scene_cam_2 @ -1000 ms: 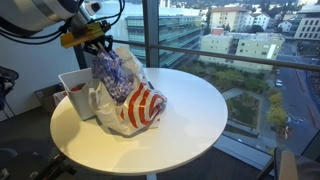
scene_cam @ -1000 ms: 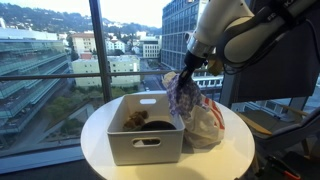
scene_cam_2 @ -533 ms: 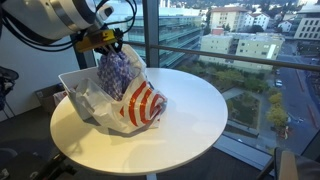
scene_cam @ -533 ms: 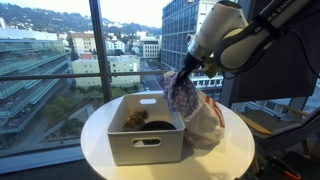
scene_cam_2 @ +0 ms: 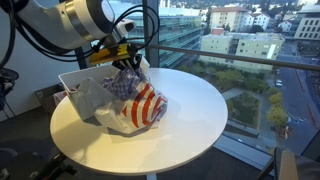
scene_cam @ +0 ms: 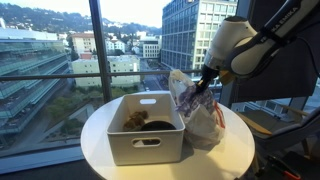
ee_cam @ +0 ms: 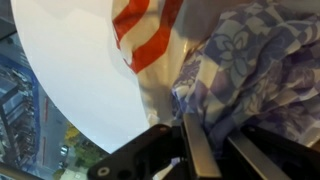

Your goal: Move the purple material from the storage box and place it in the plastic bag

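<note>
My gripper will go down into the opening of the white plastic bag and let go of the purple material there, because the bag's opening is just below my gripper.
The purple patterned material [scene_cam: 187, 96] hangs from my gripper [scene_cam: 203, 88] over the mouth of the white plastic bag with red stripes [scene_cam: 206, 127]. In an exterior view the material [scene_cam_2: 122, 82] sits low against the bag [scene_cam_2: 143, 105], under my gripper [scene_cam_2: 124, 60]. The wrist view shows my fingers [ee_cam: 200, 150] shut on the purple material [ee_cam: 245, 70], with the bag's red stripes [ee_cam: 145, 30] beyond. The white storage box [scene_cam: 146, 143] stands just beside the bag and holds some brownish items [scene_cam: 135, 119].
Everything stands on a round white table [scene_cam_2: 180, 130] next to tall windows. The table's edge [scene_cam: 95, 150] is close to the box. The arm [scene_cam: 250, 45] reaches in from above the bag.
My gripper has carried the purple material from above the box edge across and down towards the bag's mouth. The material now hangs lower, partly in the bag.
</note>
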You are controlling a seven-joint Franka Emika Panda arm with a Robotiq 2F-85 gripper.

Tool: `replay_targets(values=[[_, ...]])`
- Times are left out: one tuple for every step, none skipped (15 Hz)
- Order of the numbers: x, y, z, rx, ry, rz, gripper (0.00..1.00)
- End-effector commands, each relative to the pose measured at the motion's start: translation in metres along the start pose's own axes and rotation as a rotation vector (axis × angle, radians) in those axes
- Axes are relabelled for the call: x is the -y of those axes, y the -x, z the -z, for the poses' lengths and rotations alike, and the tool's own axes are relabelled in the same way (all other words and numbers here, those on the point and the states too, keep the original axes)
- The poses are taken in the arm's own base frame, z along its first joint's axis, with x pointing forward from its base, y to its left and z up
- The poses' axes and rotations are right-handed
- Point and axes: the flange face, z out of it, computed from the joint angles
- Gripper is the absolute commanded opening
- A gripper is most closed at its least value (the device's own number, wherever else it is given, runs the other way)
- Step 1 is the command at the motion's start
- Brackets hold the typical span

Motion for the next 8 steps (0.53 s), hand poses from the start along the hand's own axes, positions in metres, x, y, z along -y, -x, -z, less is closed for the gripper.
replay_targets(values=[[-0.022,0.015,0.016,0.049,0.086,-0.064,0.02],[-0.024,0.016,0.016,0.064,0.101,-0.068,0.02],[-0.023,0.014,0.015,0.072,0.102,-0.062,0.02],[-0.018,0.009,0.014,0.073,0.094,-0.051,0.02],[-0.011,0.003,0.012,0.065,0.079,-0.036,0.03],[0.0,-0.004,0.01,0.048,0.053,-0.019,0.03],[0.013,-0.013,0.008,0.031,0.022,0.002,0.03],[0.024,-0.02,0.007,0.016,0.001,0.017,0.03]])
